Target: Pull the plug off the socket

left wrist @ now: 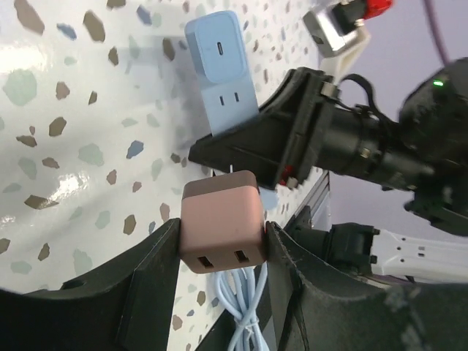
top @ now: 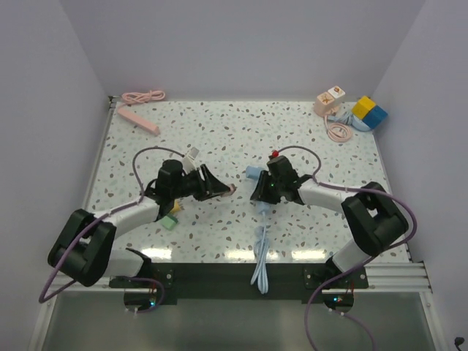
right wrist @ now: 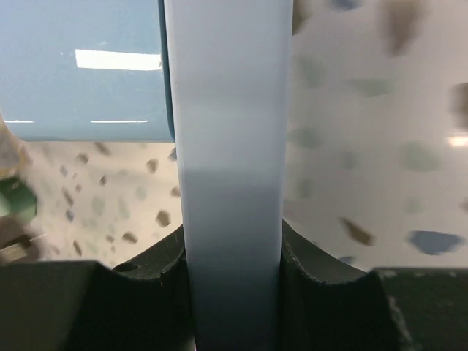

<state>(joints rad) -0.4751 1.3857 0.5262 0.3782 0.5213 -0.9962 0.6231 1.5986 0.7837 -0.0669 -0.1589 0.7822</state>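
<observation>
My left gripper holds the pink plug clear of the socket. It needs to move the plug across and down beside the yellow piece next, on the side nearer the top edge of the top view, and then let go.
My left gripper (top: 223,191) is shut on a pink cube plug (left wrist: 221,232) with two USB ports, held between both fingers well above the table. A metal prong shows at its far end, just short of the pale blue socket strip (left wrist: 232,102). A blue charger (left wrist: 216,45) is still plugged into that strip, next to an empty pair of slots. My right gripper (top: 257,194) is shut on the blue strip (right wrist: 232,146), which fills the gap between its fingers. The strip's blue cable (top: 260,256) trails to the near edge.
A pink power strip (top: 139,121) and a pink cable (top: 144,96) lie at the back left. A pink socket with a cable (top: 330,101) and a yellow-and-blue block (top: 369,112) sit at the back right. A small green piece (top: 170,221) lies by the left arm.
</observation>
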